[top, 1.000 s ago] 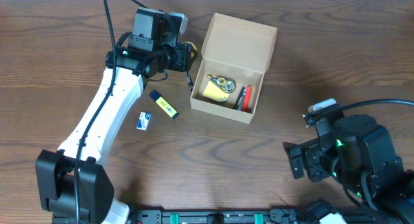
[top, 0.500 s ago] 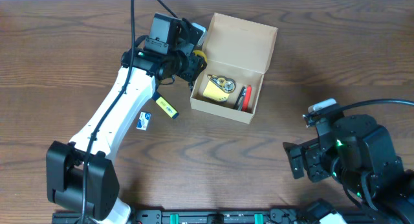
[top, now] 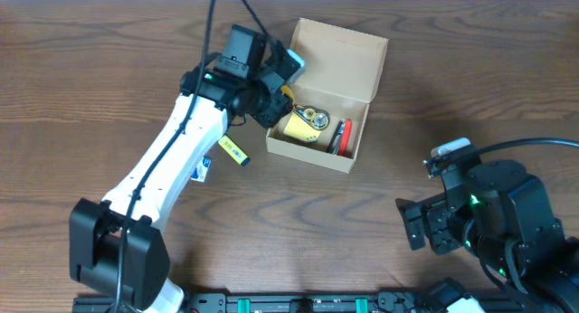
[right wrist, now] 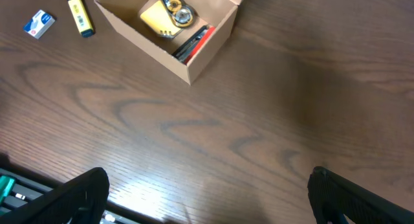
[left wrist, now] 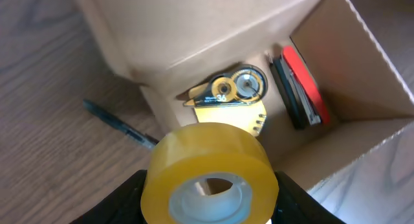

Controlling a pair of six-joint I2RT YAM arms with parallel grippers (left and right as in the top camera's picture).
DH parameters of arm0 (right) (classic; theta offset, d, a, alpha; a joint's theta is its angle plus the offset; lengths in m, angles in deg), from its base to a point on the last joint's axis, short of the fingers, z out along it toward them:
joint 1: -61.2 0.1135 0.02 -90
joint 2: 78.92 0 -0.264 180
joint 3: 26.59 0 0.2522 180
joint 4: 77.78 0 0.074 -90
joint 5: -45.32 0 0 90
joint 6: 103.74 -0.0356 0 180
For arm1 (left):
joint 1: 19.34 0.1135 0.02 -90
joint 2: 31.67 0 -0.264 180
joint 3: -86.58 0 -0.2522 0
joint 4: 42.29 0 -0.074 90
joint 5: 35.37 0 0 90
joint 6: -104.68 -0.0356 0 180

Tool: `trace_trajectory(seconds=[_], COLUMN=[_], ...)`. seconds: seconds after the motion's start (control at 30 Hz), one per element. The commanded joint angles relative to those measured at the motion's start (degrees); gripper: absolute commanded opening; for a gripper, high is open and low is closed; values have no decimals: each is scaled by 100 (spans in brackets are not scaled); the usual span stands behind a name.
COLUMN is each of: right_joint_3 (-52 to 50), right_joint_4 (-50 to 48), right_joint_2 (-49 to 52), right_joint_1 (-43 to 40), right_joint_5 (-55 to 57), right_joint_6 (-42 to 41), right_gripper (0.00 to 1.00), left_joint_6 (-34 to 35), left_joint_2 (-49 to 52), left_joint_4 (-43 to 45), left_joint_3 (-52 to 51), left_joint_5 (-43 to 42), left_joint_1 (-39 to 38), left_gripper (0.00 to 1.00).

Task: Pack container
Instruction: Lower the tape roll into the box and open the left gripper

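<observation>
My left gripper moves back and down onto the pad's near end point(top: 292, 133) next and releases the roll, as the dispenser covers only the pad's far part.
The container point(top: 313, 156) is a tan cardboard box standing open, its flap lid point(top: 341, 52) raised at the back. Inside lie a pale yellow pad point(top: 295, 129), a correction tape dispenser point(top: 313, 118) and a red and black item point(top: 342, 137). My left gripper point(top: 279, 98) hovers over the box's left edge, shut on a yellow tape roll point(left wrist: 207, 153). In the left wrist view the roll fills the left gripper point(left wrist: 210, 199), with the dispenser point(left wrist: 229, 91) and the red and black item point(left wrist: 301, 88) below in the container point(left wrist: 194, 30). My right gripper point(right wrist: 207, 191) stands open over bare table.
A yellow highlighter point(top: 233, 151) and a small blue and white packet point(top: 201, 169) lie on the table left of the box. A thin dark pen point(left wrist: 119, 123) lies by the box's left wall. The right arm point(top: 484, 218) sits at the lower right.
My left arm has swung right, carrying the tape roll from beside the box to above its left edge. The right arm has not moved.
</observation>
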Motion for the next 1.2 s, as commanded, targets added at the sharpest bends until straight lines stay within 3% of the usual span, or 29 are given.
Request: trace_trajectory(seconds=[0.0, 0.83, 1.17], right_joint_3=[4, 4, 4], right_joint_4=[2, 2, 2], right_joint_2=[2, 2, 2], right_joint_1=[-31, -31, -31], right_joint_5=[33, 35, 33], right_joint_6=[22, 22, 22], right_gripper=[99, 99, 99], left_joint_6=[-409, -455, -1200], left_joint_2=[210, 839, 846], left_joint_4=[-24, 236, 4], left_joint_3=[142, 142, 142], left_joint_5=[175, 155, 225], left_joint_1=[-114, -352, -664], left_gripper=[5, 5, 5])
